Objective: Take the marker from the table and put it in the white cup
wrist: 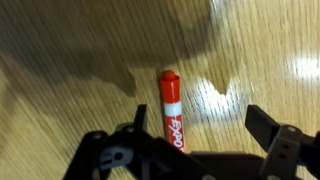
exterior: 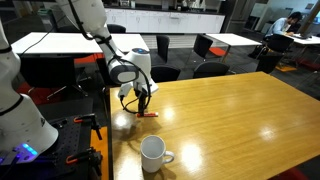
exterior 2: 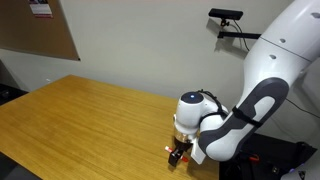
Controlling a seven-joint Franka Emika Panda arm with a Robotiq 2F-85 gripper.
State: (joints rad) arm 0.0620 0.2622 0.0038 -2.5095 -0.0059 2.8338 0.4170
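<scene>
My gripper moves down a little further around the red marker next, then closes across its labelled body [exterior: 146,114] [wrist: 175,128].
The red marker [wrist: 171,108] lies flat on the honey-coloured wooden table [wrist: 70,40], its red cap pointing away in the wrist view. It also shows as a small red stick under the gripper in an exterior view [exterior: 149,115]. My gripper [wrist: 195,125] is open, low over the table, its fingers on either side of the marker, which lies close to the left finger. In both exterior views the gripper [exterior: 140,106] [exterior 2: 179,153] hangs near the table's edge. The white cup [exterior: 153,153] stands upright at the near part of the table, apart from the gripper.
The table [exterior: 230,120] stretches wide past the gripper. The table's dark edge [exterior: 108,130] runs close beside the gripper. White tables [exterior: 60,42] and dark chairs [exterior: 205,46] stand further back. The robot's base [exterior: 20,110] is beside the table.
</scene>
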